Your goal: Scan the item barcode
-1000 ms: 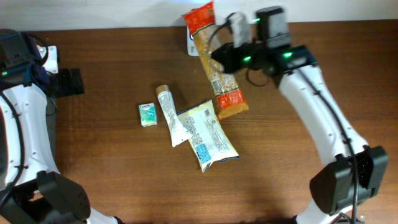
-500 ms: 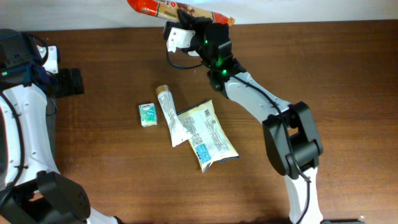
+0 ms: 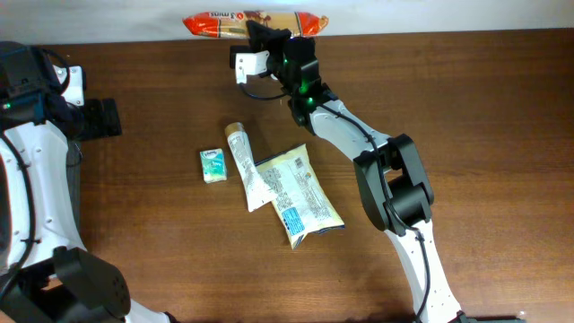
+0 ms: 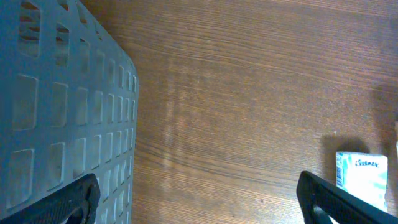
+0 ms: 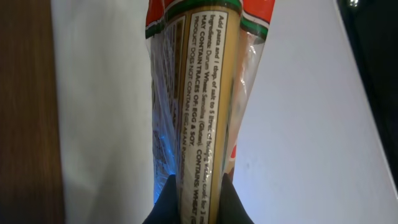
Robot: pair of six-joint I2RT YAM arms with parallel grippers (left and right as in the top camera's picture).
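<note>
The wood on the right side of the table is empty, so next I will swing and turn my right gripper back and to its right in the overhead view, bring the packet [image 3: 211,21] down and then release it.
The item is a long pasta packet [image 3: 211,21] with red ends. It lies level along the table's far edge, over the white strip beyond it. My right gripper [image 3: 269,34] is shut on it near its middle. In the right wrist view the packet [image 5: 199,87] runs straight up from between the fingertips of that gripper [image 5: 198,202], with small ingredient print facing the camera. Its barcode is hidden. My left gripper [image 4: 199,205] hangs open over bare wood at the far left, its fingers [image 4: 74,199] wide apart with nothing between them.
A small white-and-teal tissue pack [image 3: 212,165], a tube [image 3: 242,161] and a yellow-and-white snack bag [image 3: 300,193] lie in the middle of the table. A blue slotted basket [image 4: 56,93] fills the left of the left wrist view, with the tissue pack [image 4: 360,177] at its right edge.
The right arm swung the packet from above the table back to the far edge and turned it from nearly upright in the picture to level. The left arm stayed still.
</note>
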